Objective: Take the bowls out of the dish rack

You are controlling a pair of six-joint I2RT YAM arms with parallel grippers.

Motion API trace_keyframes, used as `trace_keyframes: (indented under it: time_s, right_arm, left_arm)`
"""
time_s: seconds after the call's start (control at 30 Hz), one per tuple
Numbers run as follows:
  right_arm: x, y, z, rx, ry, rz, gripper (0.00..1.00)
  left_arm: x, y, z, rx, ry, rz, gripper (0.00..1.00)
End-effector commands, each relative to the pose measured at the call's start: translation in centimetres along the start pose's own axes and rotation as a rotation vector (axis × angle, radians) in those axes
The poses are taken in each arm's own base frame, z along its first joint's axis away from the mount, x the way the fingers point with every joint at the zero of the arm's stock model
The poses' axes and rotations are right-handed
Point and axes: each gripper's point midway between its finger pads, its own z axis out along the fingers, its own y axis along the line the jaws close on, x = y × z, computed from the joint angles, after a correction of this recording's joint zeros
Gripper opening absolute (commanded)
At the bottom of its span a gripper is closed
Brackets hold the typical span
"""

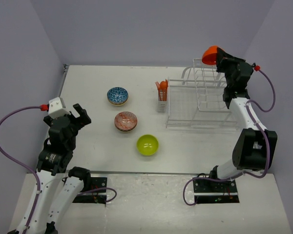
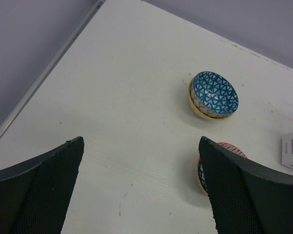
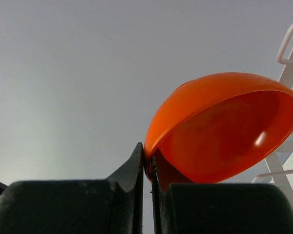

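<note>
The empty yellow-green bowl (image 1: 147,145) sits below, left in the top view; my right gripper needs to swing back and down to release.
My right gripper (image 1: 218,58) is shut on the rim of a plain orange bowl (image 1: 210,55) and holds it high above the back of the white dish rack (image 1: 201,103). In the right wrist view the orange bowl (image 3: 224,126) sits tilted, its rim pinched between the fingers (image 3: 132,170). A blue mosaic bowl (image 1: 117,95), a red-brown patterned bowl (image 1: 125,121) and a yellow-green bowl (image 1: 147,145) sit on the table left of the rack. My left gripper (image 1: 81,116) is open and empty, left of them. The left wrist view shows the blue bowl (image 2: 214,94) and part of the red-brown bowl (image 2: 229,147).
A white utensil holder (image 1: 161,92) with orange utensils hangs on the rack's left end. The rack's low tray (image 1: 185,114) shows no dishes. The table's back edge meets the wall (image 1: 136,29). The near table edge runs in front of the arm bases.
</note>
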Motion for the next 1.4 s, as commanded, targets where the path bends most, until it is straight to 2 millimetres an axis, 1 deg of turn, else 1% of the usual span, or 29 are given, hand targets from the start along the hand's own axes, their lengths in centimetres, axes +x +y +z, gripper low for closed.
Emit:
trace_keyframes:
  time_s: [0.0,0.17,0.23,0.47,0.7,0.83,0.9,0.93,1.0,1.03,1.13,1.17,1.23,1.27,1.3,1.33,1.37]
  right_arm:
    - [1.5,6.7,-2.2,-0.183,0.049,0.008,0.00]
    - [2.0,8.0,-3.1,-0.213,0.066,0.004,0.00]
    - [1.9,8.1,-3.3,-0.216,0.067,0.006,0.00]
    - [2.6,9.2,-4.1,-0.253,0.112,0.024,0.00]
    - [3.9,11.0,-6.1,-0.307,0.169,0.010,0.00]
    - [5.7,12.8,-8.1,-0.360,0.257,-0.019,0.00]
    - [6.7,13.1,-9.0,-0.372,0.314,-0.039,0.00]
    - [7.2,13.7,-9.7,-0.392,0.334,-0.049,0.00]
    - [7.7,13.9,-10.6,-0.405,0.360,-0.071,0.00]
    - [8.0,14.7,-11.6,-0.433,0.367,-0.089,0.00]
    - [8.7,15.4,-13.0,-0.450,0.385,-0.147,0.00]
    - [9.2,16.3,-14.1,-0.471,0.398,-0.167,0.00]
    - [10.1,16.3,-15.0,-0.457,0.433,-0.215,0.00]
    - [10.7,17.1,-16.0,-0.478,0.449,-0.238,0.00]
    - [11.5,17.2,-16.7,-0.494,0.466,-0.279,0.00]
    - [12.2,16.8,-17.1,-0.473,0.496,-0.309,0.00]
    - [13.0,17.8,-18.0,-0.490,0.516,-0.353,0.00]
  left_arm:
    - [-0.6,-0.5,0.0,0.026,-0.026,0.001,1.00]
    - [-0.7,-0.5,0.0,0.027,-0.031,-0.001,1.00]
    - [-0.7,-0.5,-0.1,0.028,-0.032,-0.002,1.00]
    - [-0.7,-0.5,-0.2,0.029,-0.035,-0.005,1.00]
    - [-0.7,-0.5,-0.2,0.031,-0.036,-0.004,1.00]
    - [-0.8,-0.4,-0.3,0.030,-0.039,-0.006,1.00]
    - [-0.8,-0.5,-0.3,0.036,-0.040,-0.005,1.00]
    - [-0.8,-0.5,-0.3,0.036,-0.041,-0.006,1.00]
    - [-0.8,-0.5,-0.4,0.037,-0.042,-0.007,1.00]
    - [-0.8,-0.5,-0.4,0.037,-0.042,-0.007,1.00]
    - [-0.9,-0.5,-0.4,0.038,-0.045,-0.007,1.00]
    - [-0.9,-0.5,-0.4,0.036,-0.045,-0.008,1.00]
    - [-0.9,-0.4,-0.4,0.037,-0.047,-0.009,1.00]
    - [-0.9,-0.4,-0.5,0.035,-0.047,-0.009,1.00]
    - [-0.9,-0.4,-0.5,0.034,-0.048,-0.009,1.00]
    - [-0.9,-0.4,-0.4,0.033,-0.045,-0.008,1.00]
    - [-0.9,-0.3,-0.4,0.030,-0.046,-0.008,1.00]
